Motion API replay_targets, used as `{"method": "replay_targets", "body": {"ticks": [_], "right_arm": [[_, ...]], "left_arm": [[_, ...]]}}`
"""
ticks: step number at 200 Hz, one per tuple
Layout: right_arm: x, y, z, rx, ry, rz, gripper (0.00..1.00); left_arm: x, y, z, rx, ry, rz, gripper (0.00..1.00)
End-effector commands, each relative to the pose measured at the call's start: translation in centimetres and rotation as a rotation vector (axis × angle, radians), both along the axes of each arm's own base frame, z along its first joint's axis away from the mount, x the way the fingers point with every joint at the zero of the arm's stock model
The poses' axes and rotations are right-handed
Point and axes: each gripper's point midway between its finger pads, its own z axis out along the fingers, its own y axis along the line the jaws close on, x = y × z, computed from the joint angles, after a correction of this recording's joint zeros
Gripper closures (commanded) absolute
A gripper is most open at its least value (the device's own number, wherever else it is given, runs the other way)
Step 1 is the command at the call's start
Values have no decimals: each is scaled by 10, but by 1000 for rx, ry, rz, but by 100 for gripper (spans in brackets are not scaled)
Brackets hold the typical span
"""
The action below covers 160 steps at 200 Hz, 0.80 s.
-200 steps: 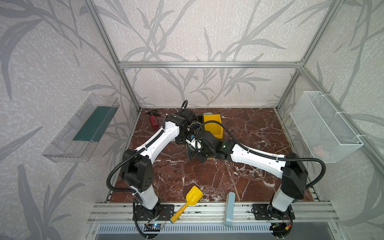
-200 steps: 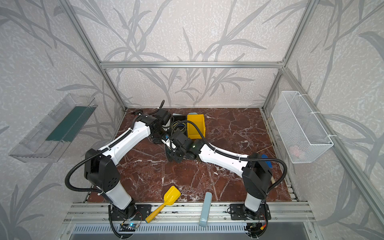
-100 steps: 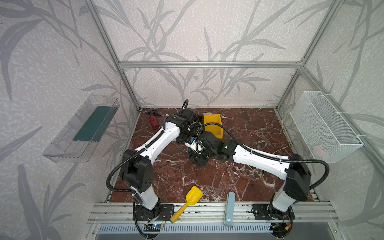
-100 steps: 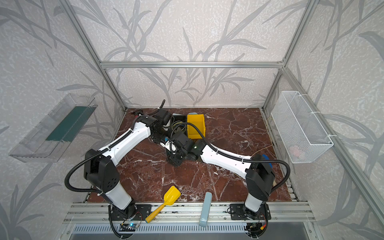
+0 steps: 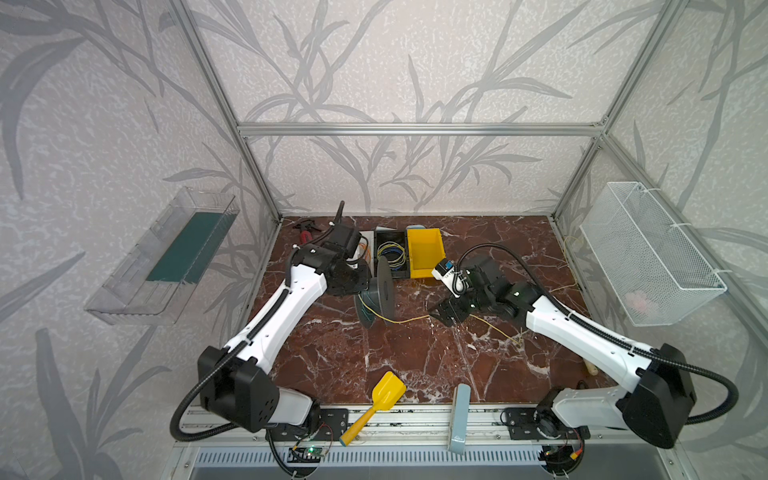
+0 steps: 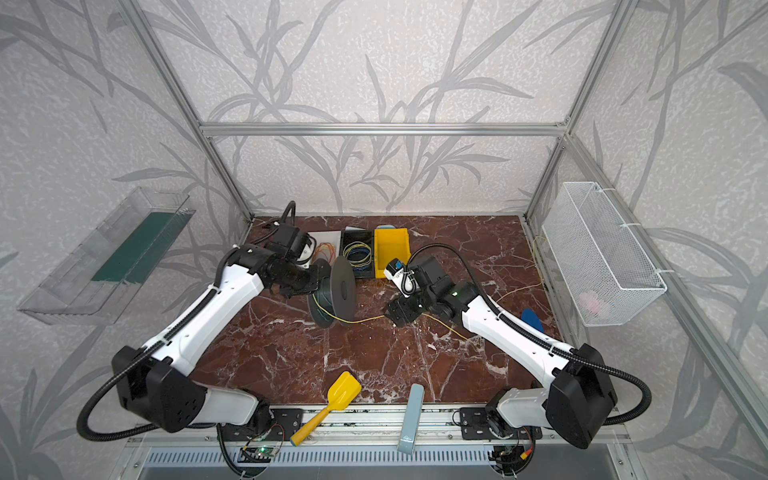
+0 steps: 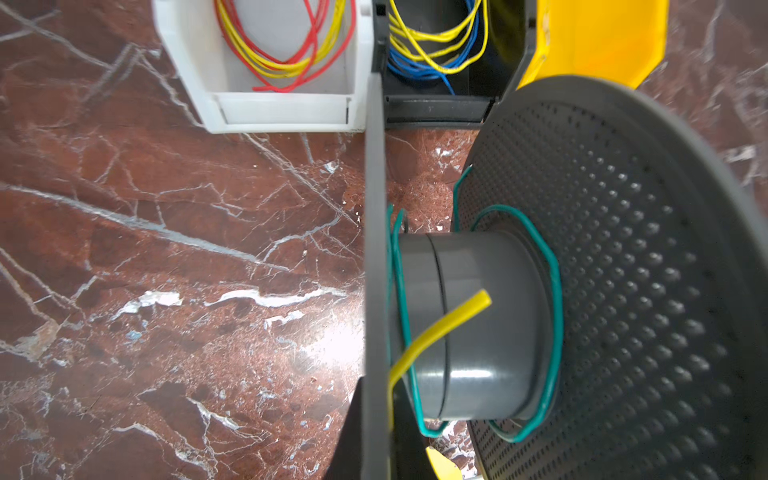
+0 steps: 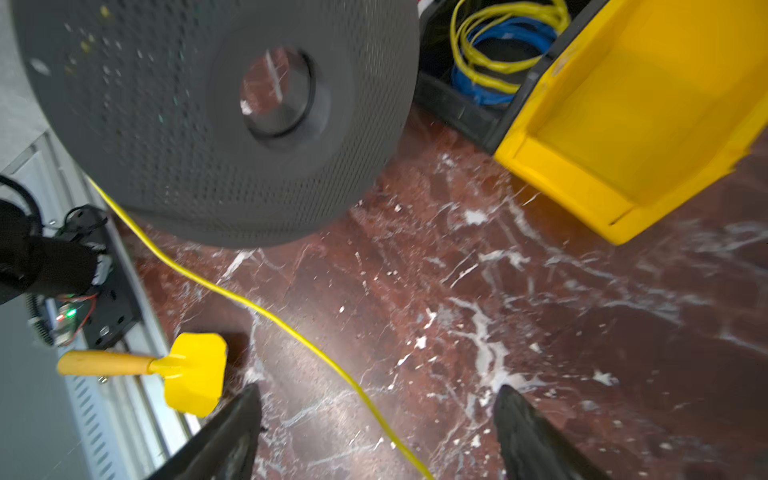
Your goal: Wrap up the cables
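My right gripper eases a little back toward the base next and closes on the yellow wire (image 5: 429, 317), which already passes loosely between its open fingers.
The cables are one thin yellow wire (image 5: 409, 319) (image 6: 361, 320). It runs from a dark grey spool (image 5: 376, 291) (image 6: 336, 291) across the marble floor to the right. The spool stands on edge, and loose green loops sit on its hub (image 7: 478, 324). The wire's end (image 7: 440, 328) lies over the hub. My left gripper (image 5: 355, 280) (image 7: 376, 415) is shut on the spool's thin flange. To the right of the spool my right gripper (image 5: 446, 313) (image 8: 378, 390) stands open low over the floor. The wire (image 8: 291, 328) passes loosely between its fingers.
Behind the spool stand a white bin (image 7: 282, 62) with red-and-yellow wires, a black bin (image 5: 390, 249) with blue-and-yellow wires and a yellow bin (image 5: 426, 249). A yellow scoop (image 5: 378, 401) and a grey-blue bar (image 5: 459, 415) lie at the front edge. A mesh basket (image 5: 648, 257) hangs on the right wall.
My right gripper has opened and drawn back to the right, away from the spool, with the wire still running between its fingers. The left arm has stayed on the spool.
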Motion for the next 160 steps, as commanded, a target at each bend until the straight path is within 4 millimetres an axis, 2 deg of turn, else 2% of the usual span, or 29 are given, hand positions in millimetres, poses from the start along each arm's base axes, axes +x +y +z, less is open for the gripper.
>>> {"method": "replay_targets", "body": {"ticks": [1, 23, 72, 96, 114, 127, 160], "right_arm": [[-40, 20, 4, 130, 162, 156, 14], [-49, 18, -11, 97, 236, 171, 15], [-49, 15, -41, 23, 305, 154, 23], [-55, 20, -38, 46, 316, 185, 46], [-60, 19, -33, 49, 316, 186, 83], [-60, 15, -36, 35, 321, 162, 99], [-47, 9, -53, -20, 369, 83, 100]], "left_arm": [[4, -4, 24, -66, -103, -30, 100], [4, 0, 33, -87, -138, -20, 100], [5, 6, 51, -130, -196, -9, 100], [5, 7, 55, -154, -209, -15, 100], [6, 12, 58, -156, -218, 9, 100], [7, 12, 65, -191, -243, 13, 100], [5, 9, 85, -296, -283, 1, 100]]}}
